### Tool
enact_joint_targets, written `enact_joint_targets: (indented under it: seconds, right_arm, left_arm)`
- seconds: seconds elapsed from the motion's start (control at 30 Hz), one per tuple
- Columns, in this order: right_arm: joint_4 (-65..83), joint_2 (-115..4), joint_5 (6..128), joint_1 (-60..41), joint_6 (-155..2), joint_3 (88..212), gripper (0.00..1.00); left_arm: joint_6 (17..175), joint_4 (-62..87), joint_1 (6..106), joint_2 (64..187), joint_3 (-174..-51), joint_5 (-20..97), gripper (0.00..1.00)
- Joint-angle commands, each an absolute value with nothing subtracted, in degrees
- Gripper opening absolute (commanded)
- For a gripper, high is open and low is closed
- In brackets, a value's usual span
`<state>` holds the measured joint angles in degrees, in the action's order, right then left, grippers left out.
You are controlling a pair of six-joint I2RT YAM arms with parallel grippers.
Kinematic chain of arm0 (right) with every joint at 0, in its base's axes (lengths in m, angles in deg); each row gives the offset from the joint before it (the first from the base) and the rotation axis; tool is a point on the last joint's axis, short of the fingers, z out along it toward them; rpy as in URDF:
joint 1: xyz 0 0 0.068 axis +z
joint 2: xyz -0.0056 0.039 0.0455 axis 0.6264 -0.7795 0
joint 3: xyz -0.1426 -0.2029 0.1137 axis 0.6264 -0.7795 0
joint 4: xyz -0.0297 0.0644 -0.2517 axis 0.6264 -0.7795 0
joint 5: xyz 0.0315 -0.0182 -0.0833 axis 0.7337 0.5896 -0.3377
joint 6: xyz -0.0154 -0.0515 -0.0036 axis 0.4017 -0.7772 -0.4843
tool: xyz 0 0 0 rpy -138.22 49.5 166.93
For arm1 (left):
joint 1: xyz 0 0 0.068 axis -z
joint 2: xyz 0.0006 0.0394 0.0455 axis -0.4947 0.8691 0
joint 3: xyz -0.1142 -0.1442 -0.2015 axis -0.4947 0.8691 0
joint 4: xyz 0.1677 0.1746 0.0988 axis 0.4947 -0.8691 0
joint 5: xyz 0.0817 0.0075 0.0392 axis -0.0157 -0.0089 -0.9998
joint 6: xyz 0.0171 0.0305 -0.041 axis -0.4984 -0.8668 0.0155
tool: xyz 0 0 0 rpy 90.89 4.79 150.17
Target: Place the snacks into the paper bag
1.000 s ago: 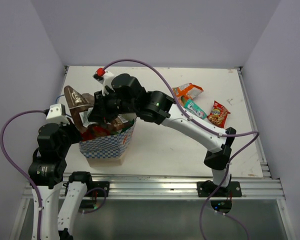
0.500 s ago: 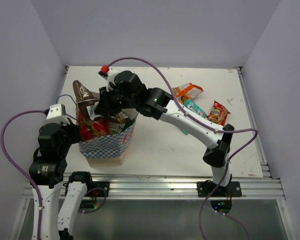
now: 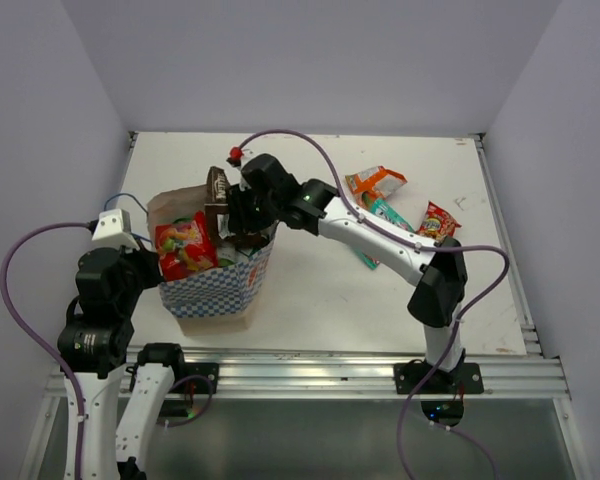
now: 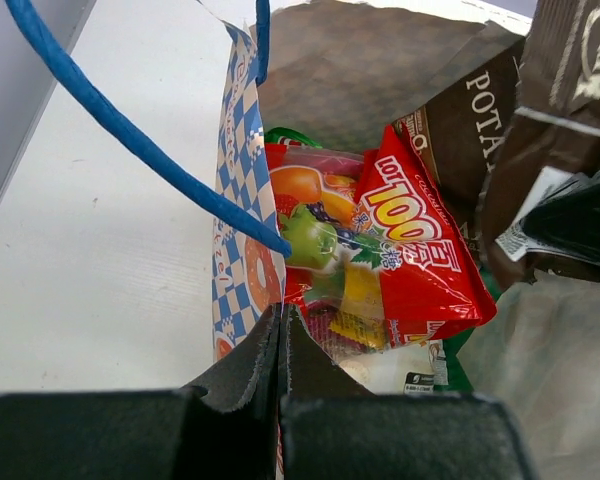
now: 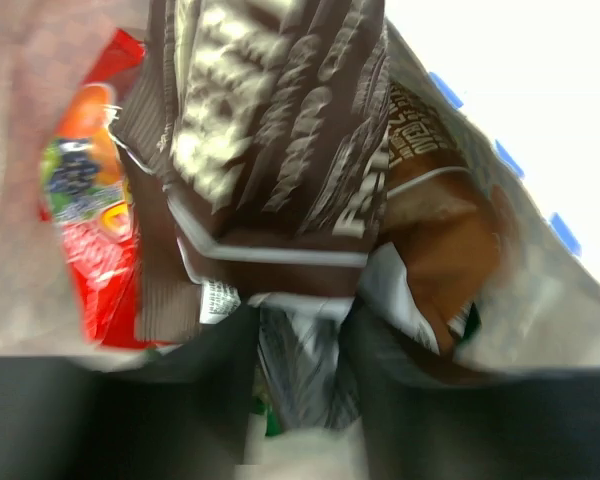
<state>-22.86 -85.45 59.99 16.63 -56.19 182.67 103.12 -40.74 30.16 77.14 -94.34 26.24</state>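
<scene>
My right gripper will next rise out of the paper bag (image 3: 220, 288), then lower onto the teal packet.
The white paper bag (image 3: 220, 288) with its blue checked band stands at the near left. My left gripper (image 4: 281, 325) is shut on its rim beside a blue cord handle (image 4: 130, 140). Inside lie a red candy pack (image 4: 410, 250) and a green-white packet. The large brown bag (image 3: 218, 188) stands upright in the mouth, its top above the rim. My right gripper (image 5: 300, 330) reaches into the bag from the right. Its fingers (image 5: 215, 380) are apart, with the brown bag's (image 5: 280, 130) silvery end seam between them.
On the table to the right lie an orange packet (image 3: 375, 182), a teal packet (image 3: 385, 214) partly under the right arm, and a red packet (image 3: 438, 224). Walls close in the table on the left, back and right.
The right arm swung right and down, bringing the brown bag from above the bag's left rim into its mouth. Its jaws have parted. The left gripper stayed on the rim.
</scene>
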Motion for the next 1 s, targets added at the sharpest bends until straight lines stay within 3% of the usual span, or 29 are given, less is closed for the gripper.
enact_joint_targets:
  seconds: [0.0,0.03,0.17,0.23,0.37,0.67,0.77,0.97]
  right_arm:
    - [-31.51,-81.01,57.38,17.11,-60.73,194.29,0.49]
    - [-35.18,-81.28,57.19,17.11,-61.52,197.90,0.65]
    - [-41.89,-79.88,51.41,17.02,-65.47,214.68,0.86]
    - [-41.90,-75.69,45.54,16.50,-66.97,214.03,0.94]
    - [-39.96,-68.72,42.78,7.05,-67.43,197.12,0.97]
    - [-28.29,-67.48,44.35,-10.64,-62.06,161.24,0.97]
    - [-22.57,-68.97,47.34,-14.16,-61.01,154.63,0.96]
    - [-18.43,-76.08,48.14,-17.34,-63.02,153.37,0.95]
  left_arm:
    - [102.88,-37.66,30.61,77.78,-95.12,28.25,0.00]
    - [102.96,-37.23,30.61,77.87,-94.86,28.42,0.00]
    - [103.40,-36.69,30.61,78.05,-94.24,29.04,0.00]
    - [103.49,-36.69,30.61,78.05,-94.07,29.04,0.00]
    - [103.58,-36.52,30.61,77.87,-93.89,29.13,0.00]
    - [103.14,-36.69,30.61,78.13,-94.59,28.69,0.00]
    - [102.97,-36.96,30.61,77.78,-94.77,28.43,0.00]
    - [102.26,-37.05,30.61,78.57,-95.47,27.99,0.00]
